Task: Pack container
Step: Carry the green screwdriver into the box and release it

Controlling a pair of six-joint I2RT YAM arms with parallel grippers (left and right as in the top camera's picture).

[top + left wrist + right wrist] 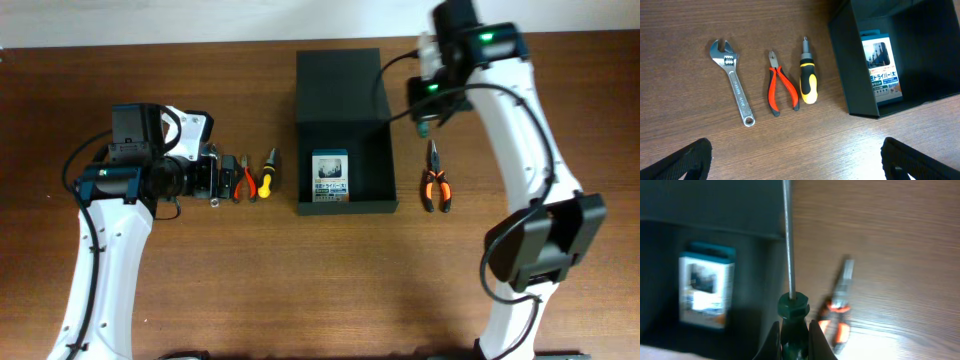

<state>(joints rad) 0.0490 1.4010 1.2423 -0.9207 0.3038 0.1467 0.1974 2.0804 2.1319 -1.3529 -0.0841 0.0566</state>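
My right gripper holds the screwdriver and next needs to carry it over the container's right side, then down beside the card pack, where the container's bottom is bare point(370, 178) point(748, 291).
The dark container point(345, 75) lies open at the table's middle, with a blue-and-white card pack point(330, 178) inside; both show in the left wrist view point(850, 65) and right wrist view point(715, 210). My right gripper point(425, 120) is shut on a green-handled screwdriver point(790, 315), held above the container's right wall, its shaft point(787, 240) pointing away. My left gripper point(215, 178) is open and empty, above a wrench point(732, 80) and left of red-handled cutters point(780, 90) and a yellow-black screwdriver point(807, 75).
Orange-handled pliers point(433, 187) lie on the table right of the container, also in the right wrist view point(837, 310). The cutters point(240, 180) and yellow screwdriver point(267, 175) lie between my left gripper and the container.
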